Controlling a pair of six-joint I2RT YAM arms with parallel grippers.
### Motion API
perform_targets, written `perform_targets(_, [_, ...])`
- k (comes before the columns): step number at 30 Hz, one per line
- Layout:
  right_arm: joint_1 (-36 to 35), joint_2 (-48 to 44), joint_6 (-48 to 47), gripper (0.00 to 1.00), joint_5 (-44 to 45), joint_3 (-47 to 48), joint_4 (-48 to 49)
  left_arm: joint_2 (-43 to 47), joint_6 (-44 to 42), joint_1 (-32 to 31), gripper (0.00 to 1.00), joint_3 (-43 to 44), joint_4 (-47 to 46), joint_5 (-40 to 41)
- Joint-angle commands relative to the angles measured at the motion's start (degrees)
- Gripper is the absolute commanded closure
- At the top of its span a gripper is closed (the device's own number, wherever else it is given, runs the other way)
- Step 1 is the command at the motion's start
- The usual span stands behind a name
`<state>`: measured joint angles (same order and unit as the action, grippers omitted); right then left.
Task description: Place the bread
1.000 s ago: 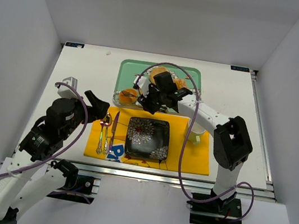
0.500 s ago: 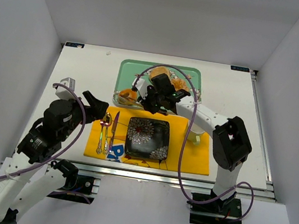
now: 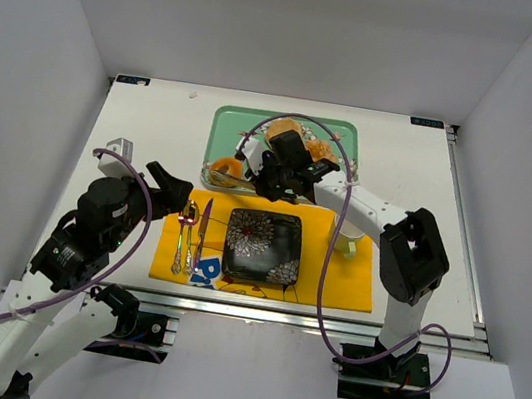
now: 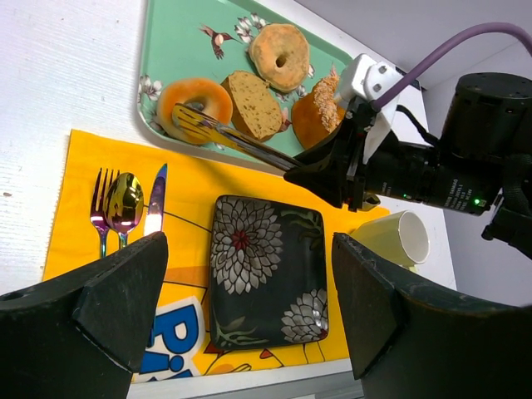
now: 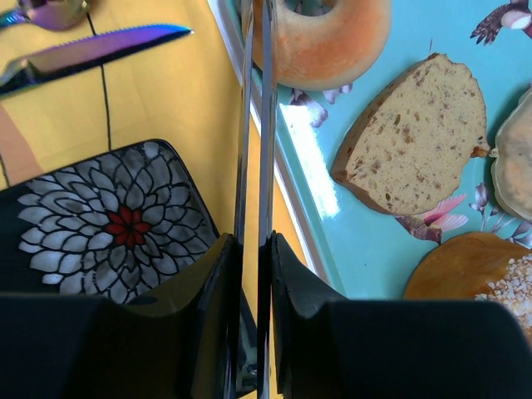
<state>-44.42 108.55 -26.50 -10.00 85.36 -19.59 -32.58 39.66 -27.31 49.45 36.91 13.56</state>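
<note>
My right gripper should next lift the tongs, bring them back over the black flowered plate (image 3: 261, 241) (image 5: 125, 233), move down and open just enough for the tongs to release the bagel, because the plate is empty and lies back and below.
The bread, a small golden-orange ring doughnut (image 3: 225, 169), lies at the left end of the green tray (image 3: 226, 120). It also shows in the left wrist view (image 4: 195, 96) and in the right wrist view (image 5: 328, 41). My right gripper (image 3: 267, 181) (image 5: 256, 249) is shut on metal tongs (image 5: 253, 125) (image 4: 237, 139). The tong tips rest on the doughnut's near side. I cannot tell if they pinch it. My left gripper (image 3: 144, 168) (image 4: 247, 249) is open and empty, above the left side of the yellow placemat (image 3: 335, 276).
The tray also holds a pale bagel (image 4: 281, 56), a bread slice (image 4: 253, 104) and an orange-brown cake (image 4: 316, 116). On the placemat are a black flowered plate (image 3: 262, 244), a fork, spoon and knife (image 3: 190, 233) and a pale cup (image 4: 391, 238).
My right gripper has closed further on the tongs. My left arm has shifted a little. Hardly any motion in the last half second.
</note>
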Motion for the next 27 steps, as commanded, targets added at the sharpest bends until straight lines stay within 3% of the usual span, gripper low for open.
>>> perform_targets(1, [-0.49,-5.36,2.15,0.92,-2.3,1.39,2.37,-0.29,-0.37,0.15,0.11,1.0,0.01,0.94])
perform_targets(14, [0.22,-16.17,1.37,0.95,-3.8,-5.46,1.4,-0.56,-1.16,0.15,0.11,2.75,0.89,1.55])
perform_targets(22, [0.48,-35.84,1.71,0.95,-8.1,-26.46,-1.67,1.11,-0.46,0.15,0.1,0.65,-0.08,0.59])
perform_targets(27, [0.48,-43.06,1.89,0.95,-8.19,-35.42,-3.87,0.33,-0.9,0.15,0.1,0.47,-0.69,-0.55])
